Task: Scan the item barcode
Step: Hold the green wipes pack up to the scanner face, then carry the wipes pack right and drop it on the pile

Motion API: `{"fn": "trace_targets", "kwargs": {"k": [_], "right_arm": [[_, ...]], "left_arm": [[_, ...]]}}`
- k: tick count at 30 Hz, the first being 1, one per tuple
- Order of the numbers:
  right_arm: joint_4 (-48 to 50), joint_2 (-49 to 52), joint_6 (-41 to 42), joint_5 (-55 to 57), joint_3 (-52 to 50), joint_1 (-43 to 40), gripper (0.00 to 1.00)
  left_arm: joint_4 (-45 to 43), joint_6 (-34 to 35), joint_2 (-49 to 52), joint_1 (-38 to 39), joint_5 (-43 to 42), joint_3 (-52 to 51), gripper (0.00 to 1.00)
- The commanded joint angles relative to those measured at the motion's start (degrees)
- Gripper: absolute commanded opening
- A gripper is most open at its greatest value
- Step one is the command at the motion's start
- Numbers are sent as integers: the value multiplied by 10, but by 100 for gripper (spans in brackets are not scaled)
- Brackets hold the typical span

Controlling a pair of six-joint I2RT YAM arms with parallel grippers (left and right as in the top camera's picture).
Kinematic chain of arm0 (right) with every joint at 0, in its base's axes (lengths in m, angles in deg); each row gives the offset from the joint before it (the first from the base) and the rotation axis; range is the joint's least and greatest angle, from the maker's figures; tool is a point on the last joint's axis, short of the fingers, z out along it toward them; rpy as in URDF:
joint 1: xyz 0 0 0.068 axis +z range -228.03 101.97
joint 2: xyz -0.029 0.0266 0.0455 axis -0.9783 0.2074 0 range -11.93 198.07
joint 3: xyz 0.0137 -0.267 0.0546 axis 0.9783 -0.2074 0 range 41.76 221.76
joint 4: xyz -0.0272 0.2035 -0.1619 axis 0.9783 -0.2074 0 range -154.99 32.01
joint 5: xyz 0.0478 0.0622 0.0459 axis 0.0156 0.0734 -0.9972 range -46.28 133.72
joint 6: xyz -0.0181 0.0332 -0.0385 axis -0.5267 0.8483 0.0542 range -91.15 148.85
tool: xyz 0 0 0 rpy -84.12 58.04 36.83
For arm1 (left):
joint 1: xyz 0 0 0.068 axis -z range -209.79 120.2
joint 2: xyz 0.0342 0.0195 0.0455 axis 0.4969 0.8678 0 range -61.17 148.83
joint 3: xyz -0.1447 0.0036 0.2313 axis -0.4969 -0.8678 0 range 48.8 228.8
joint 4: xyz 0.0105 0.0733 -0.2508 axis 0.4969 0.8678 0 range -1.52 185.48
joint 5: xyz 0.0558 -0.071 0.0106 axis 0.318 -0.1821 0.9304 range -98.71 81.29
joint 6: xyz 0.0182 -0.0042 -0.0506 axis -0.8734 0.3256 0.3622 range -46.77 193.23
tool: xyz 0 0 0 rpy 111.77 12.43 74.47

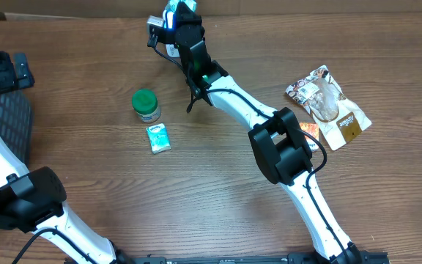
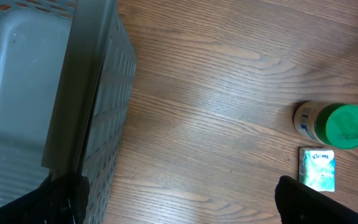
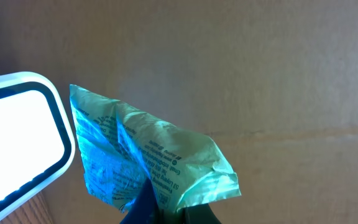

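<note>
My right gripper should next swing back, tip downward over the snack bag's near edge [image 1: 319, 119] and release, as that edge is to its right in the overhead view.
My right gripper [image 3: 166, 208] is shut on the lower edge of a crumpled green packet [image 3: 166, 162] with small printed text. It holds the packet up against a cardboard wall, just right of the scanner [image 3: 17, 137], a bright white window with a dark blue rim. In the overhead view the right gripper [image 1: 184, 22] and the green packet [image 1: 171, 11] sit at the table's far edge beside the scanner [image 1: 157, 29]. No barcode shows on the side I see. My left gripper [image 2: 182, 208] stands wide open over bare wood, holding nothing.
A grey mesh basket [image 2: 17, 93] stands at the left [image 1: 9, 121]. A green-lidded bottle [image 1: 146, 105] and a small teal packet [image 1: 158, 137] lie mid-table. A brown and white snack bag [image 1: 327, 103] and an orange packet [image 1: 308, 128] lie at the right.
</note>
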Motion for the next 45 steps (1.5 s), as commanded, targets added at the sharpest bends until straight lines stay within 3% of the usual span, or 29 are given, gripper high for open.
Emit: {"fn": "trace_targets", "kwargs": {"k": [1, 3, 6, 13, 19, 23, 26, 32, 35, 39, 45], "right_arm": [[5, -15, 2, 8, 10, -4, 4], [5, -28, 9, 15, 10, -4, 4], [-12, -70, 87, 28, 10, -6, 4], [-221, -227, 260, 39, 10, -18, 4], [-488, -374, 534, -19, 10, -21, 4], [-661, -453, 744, -112, 10, -41, 4], [-777, -491, 844, -199, 10, -75, 4], [-971, -504, 892, -318, 1, -168, 4], [-1010, -501, 892, -335, -37, -206, 4], [-1001, -501, 892, -336, -132, -243, 4], [-905, -501, 892, -336, -296, -286, 4]], "left_arm": [[-1, -12, -14, -3, 0, 11, 100], [-1, -12, -14, -3, 0, 11, 100], [-1, -12, -14, -3, 0, 11, 100], [-1, -12, -14, -3, 0, 11, 99], [-1, -12, -14, -3, 0, 11, 99], [-1, -12, -14, -3, 0, 11, 100], [-1, -12, -14, -3, 0, 11, 100], [-1, -12, -14, -3, 0, 11, 99], [-1, -12, -14, -3, 0, 11, 100], [-1, -12, -14, -3, 0, 11, 100], [-1, -12, -14, -3, 0, 11, 100]]}}
